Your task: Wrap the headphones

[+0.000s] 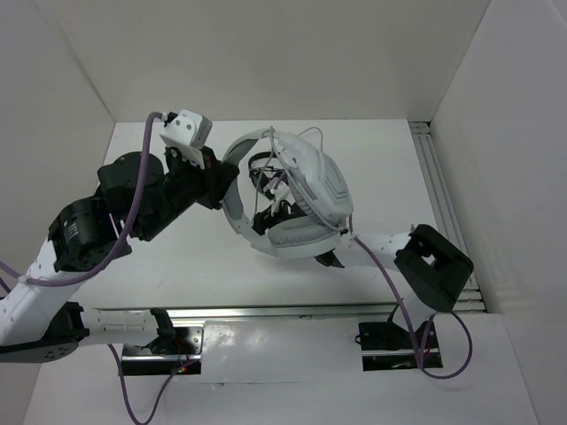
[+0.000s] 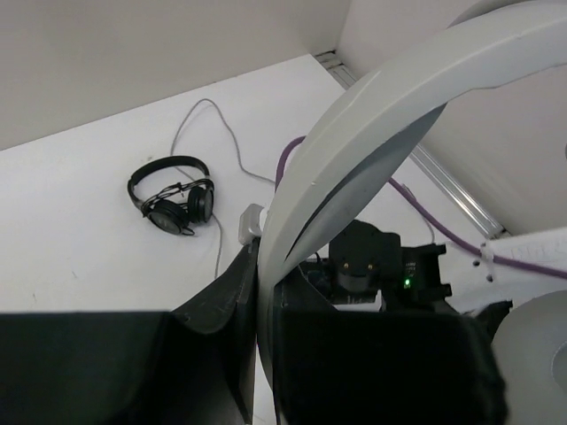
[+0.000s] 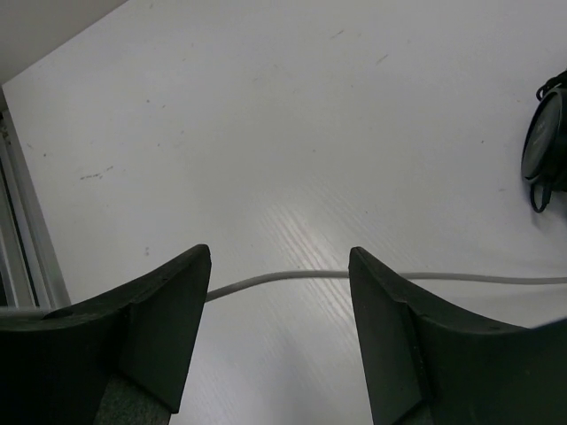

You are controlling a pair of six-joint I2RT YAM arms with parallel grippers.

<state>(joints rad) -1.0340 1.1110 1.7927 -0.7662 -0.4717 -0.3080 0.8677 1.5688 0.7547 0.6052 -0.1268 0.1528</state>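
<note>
The thin grey cable still runs behind the right gripper's open fingertips, so the right gripper should next shift and rise a little to bring the cable point(image 3: 282, 275) between its fingers, and then close them on it.
The large grey-white headphones point(image 1: 306, 199) hang raised above the table. My left gripper point(image 1: 217, 181) is shut on their wide headband, which runs up between its jaws in the left wrist view point(image 2: 354, 150). The thin grey cable point(image 3: 283, 275) lies on the table and passes behind the fingertips of my right gripper point(image 3: 279, 266), which is open and empty above it. In the top view the right gripper is mostly hidden under the headphone cups. More of the cable loops on the table in the left wrist view point(image 2: 217, 133).
Smaller black headphones point(image 2: 173, 197) lie on the table under the raised ones; they also show at the right edge of the right wrist view point(image 3: 545, 150). A metal rail point(image 1: 443, 204) runs along the right wall. White walls enclose the table.
</note>
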